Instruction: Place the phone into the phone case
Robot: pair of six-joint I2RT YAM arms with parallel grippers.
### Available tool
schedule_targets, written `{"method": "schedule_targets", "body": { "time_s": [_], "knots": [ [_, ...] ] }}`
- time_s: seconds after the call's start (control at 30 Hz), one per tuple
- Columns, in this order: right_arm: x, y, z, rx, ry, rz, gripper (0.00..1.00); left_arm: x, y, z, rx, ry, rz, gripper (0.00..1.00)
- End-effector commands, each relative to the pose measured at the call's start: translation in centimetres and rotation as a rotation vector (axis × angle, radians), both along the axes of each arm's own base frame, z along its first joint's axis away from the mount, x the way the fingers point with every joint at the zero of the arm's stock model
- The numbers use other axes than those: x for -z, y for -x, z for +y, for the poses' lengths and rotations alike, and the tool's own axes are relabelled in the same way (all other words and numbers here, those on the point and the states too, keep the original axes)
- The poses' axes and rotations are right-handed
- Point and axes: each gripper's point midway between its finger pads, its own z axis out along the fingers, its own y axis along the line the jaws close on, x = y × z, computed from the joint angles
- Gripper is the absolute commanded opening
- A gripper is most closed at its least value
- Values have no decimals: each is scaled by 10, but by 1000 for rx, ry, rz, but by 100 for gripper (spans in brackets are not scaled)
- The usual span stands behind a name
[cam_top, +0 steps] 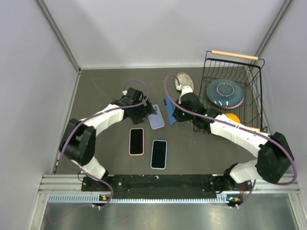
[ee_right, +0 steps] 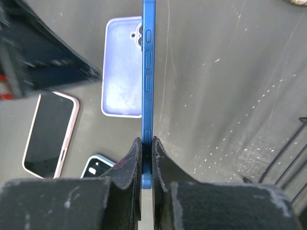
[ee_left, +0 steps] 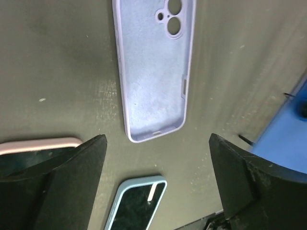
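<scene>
I will next move the phone in my right gripper to the left in the top view, lower it onto the lavender case and let go of it, because the case is empty.
The empty lavender phone case lies flat on the dark table, inside up. My left gripper hovers at the case's left end, open, with nothing between its fingers. The blue phone is held edge-on above the table, just right of the case. My right gripper is shut on the phone's near end. In the right wrist view the case lies directly left of the phone's edge.
A pink-cased phone and a light-blue-cased phone lie in front of the case. A black wire dish rack at the right holds a blue plate. A silvery dish sits behind the right arm. Grey walls enclose the table.
</scene>
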Motion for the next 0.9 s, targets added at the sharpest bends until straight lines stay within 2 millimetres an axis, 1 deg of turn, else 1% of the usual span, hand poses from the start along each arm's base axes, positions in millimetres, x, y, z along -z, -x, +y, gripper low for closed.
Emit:
{"method": "schedule_targets", "body": {
  "time_s": [0.0,0.03,0.07,0.1,0.13,0.17,0.2,0.23,0.27,0.3,0.33,0.37,0.4,0.43,0.47,0.5,0.53,0.57,0.6,0.63,0.67,0.73,0.77,0.83,0.87],
  "knots": [
    [-18,-11,26,13,31,-49,0,-37,1,32,-25,-12,-72,98],
    [-16,-10,32,6,49,-44,0,-37,3,39,-30,-13,-69,99],
    [-3,-10,35,3,88,-17,0,-37,4,55,-58,-9,-65,99],
    [-10,-15,39,19,98,-35,0,-37,6,63,-60,-2,-60,99],
    [-5,-11,44,8,131,-25,0,-36,7,70,-69,20,-56,99],
    [6,-11,48,3,170,-12,0,-34,14,83,-89,59,-40,99],
    [-3,-17,52,19,181,-38,0,-34,16,89,-87,77,-45,99],
    [3,-12,57,6,219,-27,0,-27,23,96,-96,89,-37,99],
    [13,-14,60,6,259,-21,0,-32,23,108,-109,104,-57,99],
    [9,-20,64,22,278,-41,0,-32,25,113,-114,109,-62,99],
    [12,-18,65,18,310,-37,0,-30,28,124,-138,108,-60,99],
    [5,-23,69,34,321,-55,0,-29,30,128,-132,105,-63,99],
    [19,-26,71,37,361,-39,0,-27,32,132,-135,106,-59,99],
    [21,-26,71,37,388,-32,0,-23,35,138,-146,108,-50,99],
    [17,-29,77,39,389,-43,0,-20,37,140,-137,109,-45,99],
    [25,-31,79,45,419,-42,0,-19,39,138,-123,123,-37,99],
    [26,-32,81,46,432,-44,0,-15,41,144,-137,125,-27,99],
    [22,-34,85,49,432,-52,0,-11,41,146,-128,120,-23,99],
    [24,-34,86,51,439,-49,0,-8,42,147,-124,120,-15,99],
    [31,-36,88,55,449,-39,0,-6,43,150,-131,120,-8,99],
    [28,-38,92,56,441,-43,0,-2,43,151,-128,117,1,99],
    [38,-38,90,62,480,-21,0,1,44,154,-129,114,10,98],
    [37,-41,91,74,488,-26,0,2,44,156,-127,107,8,98],
    [45,-40,89,76,530,-11,0,2,43,156,-124,112,1,98],
    [40,-41,91,82,522,-17,0,1,43,155,-125,116,-4,98]
  ]
}}
